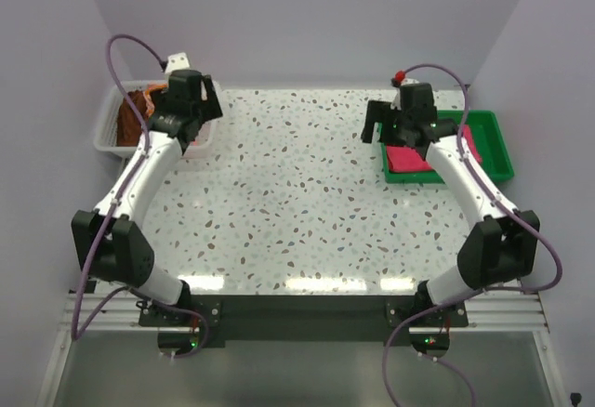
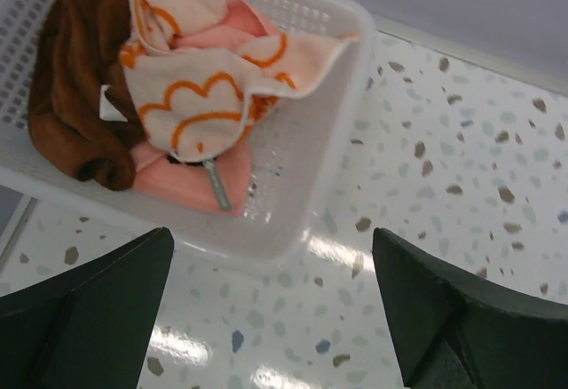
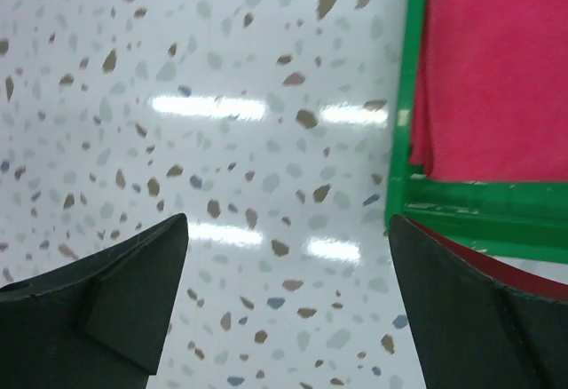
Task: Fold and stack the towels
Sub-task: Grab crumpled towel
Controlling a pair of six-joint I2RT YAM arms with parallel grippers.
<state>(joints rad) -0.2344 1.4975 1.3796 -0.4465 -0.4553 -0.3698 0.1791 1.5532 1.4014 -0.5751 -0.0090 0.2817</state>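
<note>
My left gripper will next go to the left in the top view and down into the basket (image 2: 311, 167) onto the dark brown towel (image 2: 78, 96), which is uncovered there.
A white mesh basket (image 2: 311, 167) at the far left holds crumpled towels: a dark brown one (image 2: 71, 96), an orange and white patterned one (image 2: 213, 78) and a salmon pink one (image 2: 177, 180) beneath. The basket also shows in the top view (image 1: 110, 139). A hot pink towel (image 3: 497, 78) lies folded flat in the green tray (image 3: 417, 198) at the far right, also in the top view (image 1: 409, 159). My left gripper (image 2: 271, 309) is open and empty, just in front of the basket. My right gripper (image 3: 288, 305) is open and empty, over the table just left of the tray.
The speckled white table (image 1: 297, 203) lies between basket and tray. Lavender walls close the back and sides. The left arm (image 1: 139, 179) and right arm (image 1: 465, 184) reach from the near edge.
</note>
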